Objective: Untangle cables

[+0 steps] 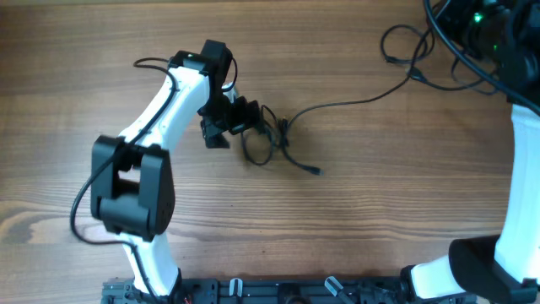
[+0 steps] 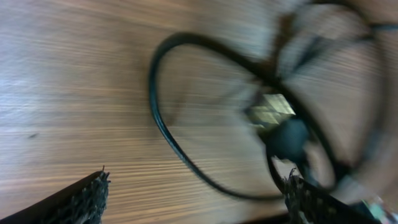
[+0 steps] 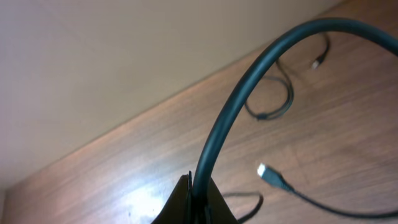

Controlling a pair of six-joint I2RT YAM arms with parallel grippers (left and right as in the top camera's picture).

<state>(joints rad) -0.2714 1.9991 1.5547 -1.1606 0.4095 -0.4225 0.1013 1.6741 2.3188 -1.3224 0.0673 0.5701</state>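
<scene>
I will lift my left gripper, move it to the right in the overhead view, and close it on the long cable, because that cable leads out of the tangle.
A small tangle of thin black cables (image 1: 263, 139) lies on the wooden table, with one plug end (image 1: 316, 171) trailing right. A long cable (image 1: 354, 103) runs from the tangle to loose loops at the top right (image 1: 403, 42). My left gripper (image 1: 243, 118) is at the tangle's left edge. In the left wrist view it is open (image 2: 198, 186), with a blurred cable loop (image 2: 161, 118) and a dark connector (image 2: 287, 138) between and beyond the fingers. My right gripper (image 3: 199, 186) is shut on a black cable (image 3: 249, 81) that arcs up and right.
In the right wrist view a loose plug (image 3: 268, 174) and a further cable loop (image 3: 277, 102) lie on the table. The right arm (image 1: 523, 169) stands along the right edge. The arm bases sit at the front edge (image 1: 278, 291).
</scene>
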